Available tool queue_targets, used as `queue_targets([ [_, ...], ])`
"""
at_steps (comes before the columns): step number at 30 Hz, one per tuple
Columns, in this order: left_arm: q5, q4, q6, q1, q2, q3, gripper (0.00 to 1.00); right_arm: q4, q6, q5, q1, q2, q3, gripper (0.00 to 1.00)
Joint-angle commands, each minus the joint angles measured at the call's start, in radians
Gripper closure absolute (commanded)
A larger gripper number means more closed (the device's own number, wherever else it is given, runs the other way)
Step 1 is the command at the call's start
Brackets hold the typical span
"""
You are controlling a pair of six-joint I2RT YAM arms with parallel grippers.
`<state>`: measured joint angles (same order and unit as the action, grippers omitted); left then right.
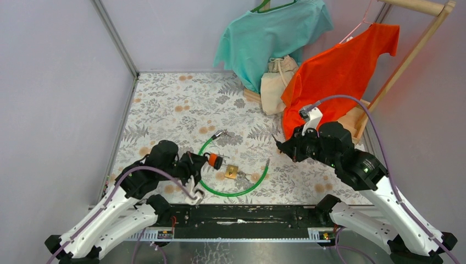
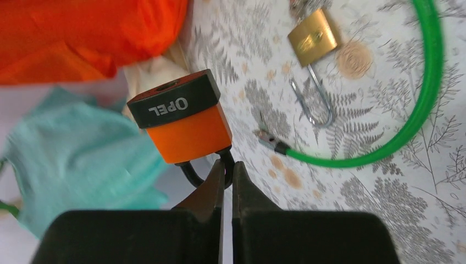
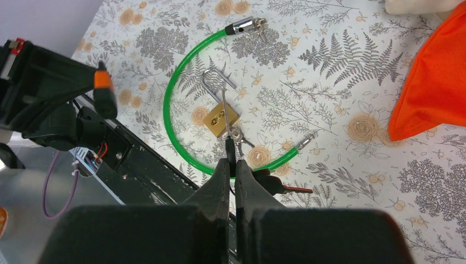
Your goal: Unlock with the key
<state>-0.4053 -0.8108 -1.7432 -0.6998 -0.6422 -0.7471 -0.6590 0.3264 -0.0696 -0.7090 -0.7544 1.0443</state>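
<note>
My left gripper holds the padlock. Next it will turn back toward the base, lower the padlock onto the green cable's near curve [image 1: 205, 187] [image 2: 423, 102] below and let go of the padlock.
My left gripper [image 2: 228, 165] is shut on the black shackle of an orange and black padlock [image 2: 181, 118] and holds it above the table, keyhole end away from the wrist. In the top view the padlock [image 1: 214, 160] sits at the left gripper [image 1: 204, 161]. My right gripper [image 3: 232, 165] is shut on the black head of a key [image 3: 230, 147]. The key's thin blade points away, over the table. A second key with a red blade [image 3: 288, 188] hangs beside the fingers. The right gripper [image 1: 282, 146] is to the right of the padlock, apart from it.
A brass padlock [image 1: 231, 171] with an open shackle and small keys lies on the flowered cloth inside a green cable loop [image 1: 237, 192]. A teal shirt [image 1: 269, 38], an orange shirt [image 1: 340, 71], a beige bag [image 1: 277, 82] and a wooden rack [image 1: 409, 55] stand at the back right.
</note>
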Motion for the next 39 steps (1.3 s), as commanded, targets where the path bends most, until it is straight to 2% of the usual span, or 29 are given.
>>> queue_targets([
  [1, -0.199, -0.068, -0.288, -0.003, 0.046, 0.016, 1.0, 0.056, -0.03, -0.028, 0.0, -0.005, 0.046, 1.0],
  [9, -0.294, -0.304, -0.236, -0.003, -0.038, -0.143, 1.0, 0.064, -0.015, -0.053, -0.001, -0.006, 0.029, 1.0],
  [15, -0.336, -0.376, 0.008, -0.004, -0.102, -0.214, 1.0, 0.063, -0.015, -0.066, -0.001, -0.028, 0.029, 1.0],
  [22, -0.258, -0.438, 0.265, -0.004, -0.188, -0.229, 1.0, 0.078, -0.018, -0.087, 0.0, -0.061, 0.036, 1.0],
  [25, -0.256, -0.516, 0.379, -0.004, -0.28, -0.272, 1.0, 0.081, -0.015, -0.099, -0.001, -0.076, 0.042, 1.0],
  [28, -0.299, -0.631, 0.555, -0.001, -0.458, -0.358, 1.0, 0.082, -0.011, -0.108, -0.001, -0.083, 0.049, 1.0],
  [31, -0.366, -0.64, 0.758, 0.025, -0.607, -0.408, 1.0, 0.087, -0.003, -0.121, -0.001, -0.082, 0.046, 1.0],
  [35, -0.412, -0.632, 0.76, 0.05, -0.651, -0.401, 1.0, 0.093, 0.01, -0.13, 0.0, -0.077, 0.032, 1.0],
  [39, -0.302, -0.611, 0.899, 0.052, -0.765, -0.422, 1.0, 0.094, 0.02, -0.134, -0.001, -0.067, 0.019, 1.0],
])
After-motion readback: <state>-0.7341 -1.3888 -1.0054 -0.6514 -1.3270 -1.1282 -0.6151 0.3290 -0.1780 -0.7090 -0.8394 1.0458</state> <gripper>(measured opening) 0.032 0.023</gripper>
